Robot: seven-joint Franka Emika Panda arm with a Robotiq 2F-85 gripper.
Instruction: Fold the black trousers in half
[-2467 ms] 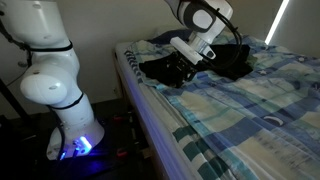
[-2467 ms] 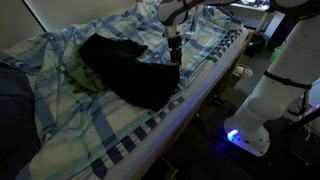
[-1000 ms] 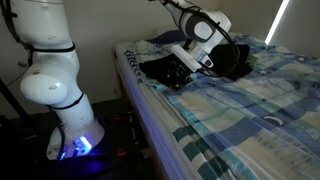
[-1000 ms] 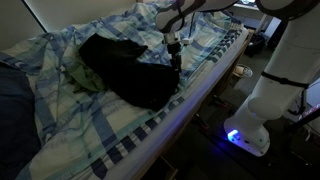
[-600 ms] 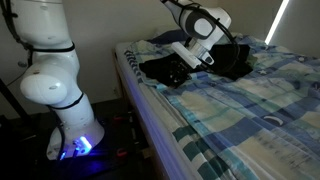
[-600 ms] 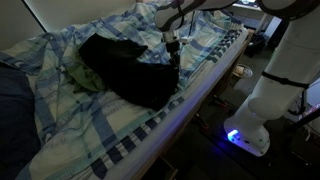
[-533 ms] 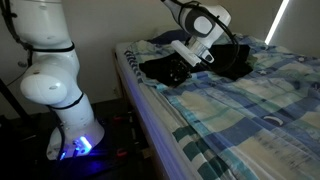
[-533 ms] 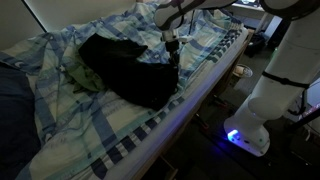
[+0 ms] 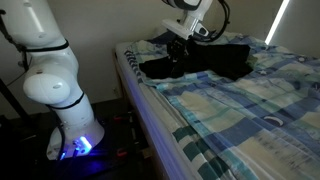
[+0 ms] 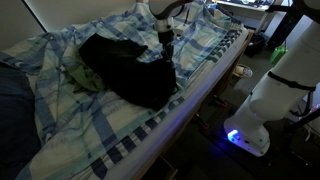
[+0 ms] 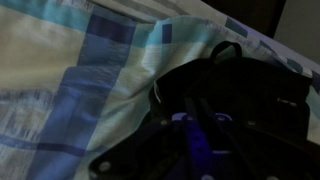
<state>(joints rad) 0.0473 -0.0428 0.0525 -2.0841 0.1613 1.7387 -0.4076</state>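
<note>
The trousers' other side (image 9: 148, 69) is across the black fabric from my gripper. So my gripper will sweep the held pinch over to it next and let go.
The black trousers lie crumpled on the blue-and-white plaid bedsheet (image 9: 250, 110) near the bed's edge, and show in both exterior views (image 10: 125, 72). My gripper (image 9: 177, 50) hangs over a side of the trousers, at their end nearest the bed's edge, shut on a pinch of the black fabric, which rises a little towards it (image 10: 165, 45). In the wrist view the picture is very dark: black trouser fabric (image 11: 245, 90) fills the space round the gripper (image 11: 195, 140), with the jaws close together, and the plaid sheet (image 11: 80, 70) shows beside it.
A green cloth (image 10: 88, 78) lies against the trousers' far side. A dark blue pillow (image 10: 12, 110) sits at the bed's end. The mattress edge (image 9: 150, 110) drops off beside the robot's white base (image 9: 52, 85), whose blue light glows on the floor (image 10: 235, 137).
The gripper has closed on the trousers' edge and then risen, pulling that bit of fabric up and slightly away from the bed's edge.
</note>
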